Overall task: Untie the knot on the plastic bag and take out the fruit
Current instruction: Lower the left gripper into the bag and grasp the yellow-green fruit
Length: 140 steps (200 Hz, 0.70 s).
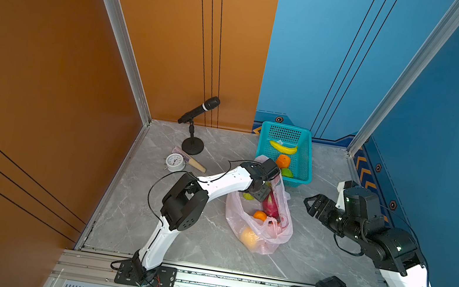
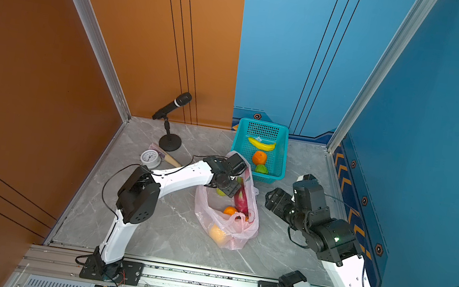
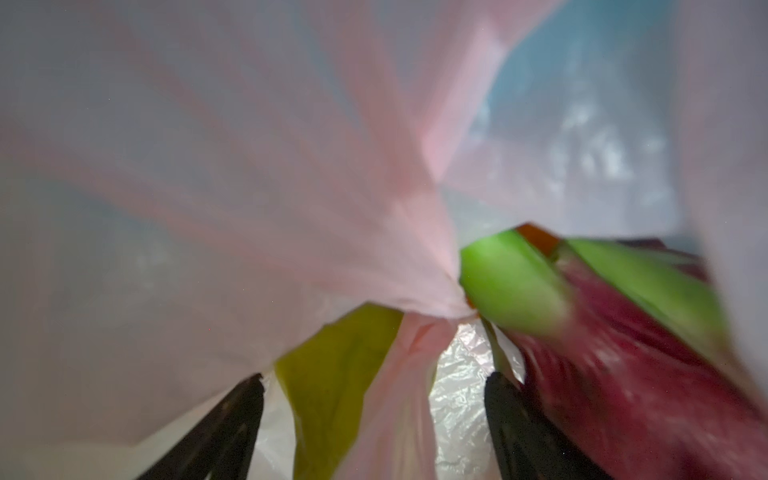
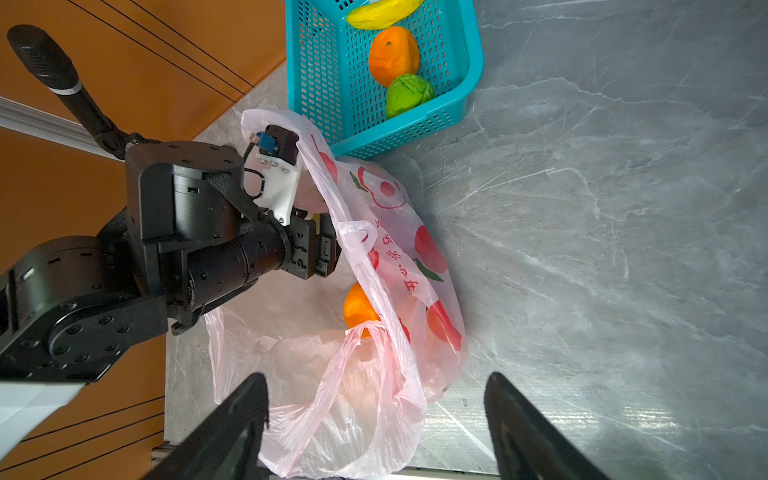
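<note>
My left gripper shifts away from the dragon fruit [image 1: 270, 204] next and closes around the yellow-green fruit's sides, as that fruit lies off-centre between my open fingers.
The pale-pink plastic bag [image 1: 257, 235] [image 2: 234, 234] [image 4: 374, 374] lies open on the grey table. No knot is in view; its handle loops [image 4: 365, 345] hang loose and apart. Inside are fruit: a magenta dragon fruit [image 1: 270, 204] [image 3: 623, 395], an orange tangerine [image 1: 259, 215] [image 4: 357, 309], a yellow round one [image 1: 249, 236] and a yellow-green one [image 3: 332, 374]. My left gripper [image 1: 263, 195] [image 2: 230, 189] [image 3: 374, 378] reaches into the bag's mouth, open, with the yellow-green fruit and a fold of bag between its fingers. To the right of the bag, my right gripper [image 1: 307, 206] [image 2: 269, 201] [image 4: 375, 378] hovers open and empty.
A teal basket [image 1: 286, 126] [image 4: 324, 83] stands just behind the bag, holding a banana [image 1: 283, 148], a tangerine [image 1: 283, 161] and a green fruit [image 1: 287, 173]. At the back left are a microphone on a stand [image 1: 197, 111], a small clock [image 1: 175, 161] and a folded fan [image 1: 196, 164].
</note>
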### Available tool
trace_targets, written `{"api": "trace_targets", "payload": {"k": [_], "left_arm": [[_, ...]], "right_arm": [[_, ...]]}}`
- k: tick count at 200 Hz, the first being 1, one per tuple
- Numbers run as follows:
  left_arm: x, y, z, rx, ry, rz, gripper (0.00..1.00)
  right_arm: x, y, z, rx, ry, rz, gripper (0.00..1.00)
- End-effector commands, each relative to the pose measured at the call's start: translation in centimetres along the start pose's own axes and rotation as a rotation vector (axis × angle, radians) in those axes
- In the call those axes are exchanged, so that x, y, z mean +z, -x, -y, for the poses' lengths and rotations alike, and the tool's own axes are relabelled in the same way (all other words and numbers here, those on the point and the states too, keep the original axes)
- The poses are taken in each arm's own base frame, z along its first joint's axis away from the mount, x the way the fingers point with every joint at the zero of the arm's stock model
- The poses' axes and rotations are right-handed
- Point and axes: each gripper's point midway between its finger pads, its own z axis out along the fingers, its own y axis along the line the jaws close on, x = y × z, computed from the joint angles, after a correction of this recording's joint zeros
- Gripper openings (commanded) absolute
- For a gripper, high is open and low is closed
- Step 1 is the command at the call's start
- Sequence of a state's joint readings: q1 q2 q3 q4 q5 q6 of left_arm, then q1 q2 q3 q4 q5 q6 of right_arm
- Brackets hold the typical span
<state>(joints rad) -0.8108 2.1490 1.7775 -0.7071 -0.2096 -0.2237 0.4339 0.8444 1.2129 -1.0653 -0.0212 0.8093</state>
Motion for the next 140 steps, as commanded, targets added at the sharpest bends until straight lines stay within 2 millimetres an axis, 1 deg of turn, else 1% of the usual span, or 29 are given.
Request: {"api": "trace_targets", "payload": {"k": [1, 18, 30, 54, 63, 83, 95, 115, 140], "left_arm": [[1.1, 0.0, 0.2, 0.007, -0.034, -0.023, 0.85], [1.6, -0.3, 0.1, 0.005, -0.039, -0.036, 0.85], [1.9, -0.5, 0.2, 0.011, -0.043, -0.043, 0.83], [2.3, -0.8, 0.2, 0.023, -0.043, -0.055, 0.77], [2.3, -0.9, 0.1, 0.023, -0.042, -0.057, 0.73], [1.8, -0.7, 0.2, 0.022, -0.05, -0.048, 0.64], [1.3, -0.5, 0.2, 0.019, -0.058, -0.039, 0.58], [0.2, -0.3, 0.5, 0.018, -0.084, -0.023, 0.54], [-1.2, -0.4, 0.8, 0.017, -0.108, -0.003, 0.51]], "right_arm": [[-0.7, 0.4, 0.0, -0.022, -0.014, 0.013, 0.83], [-0.9, 0.5, -0.1, -0.02, -0.012, 0.017, 0.83], [-1.0, 0.5, -0.1, -0.018, -0.01, 0.019, 0.83], [-1.2, 0.4, -0.2, -0.01, -0.001, 0.018, 0.83], [-1.3, 0.4, -0.4, -0.004, 0.008, 0.017, 0.83], [-1.3, 0.1, -0.6, 0.005, 0.027, 0.003, 0.83], [-1.3, -0.2, -1.2, 0.002, 0.057, -0.01, 0.83], [-1.0, -0.6, -2.5, 0.007, 0.136, -0.028, 0.83], [-0.7, -1.0, -4.2, 0.031, 0.237, -0.042, 0.84]]}}
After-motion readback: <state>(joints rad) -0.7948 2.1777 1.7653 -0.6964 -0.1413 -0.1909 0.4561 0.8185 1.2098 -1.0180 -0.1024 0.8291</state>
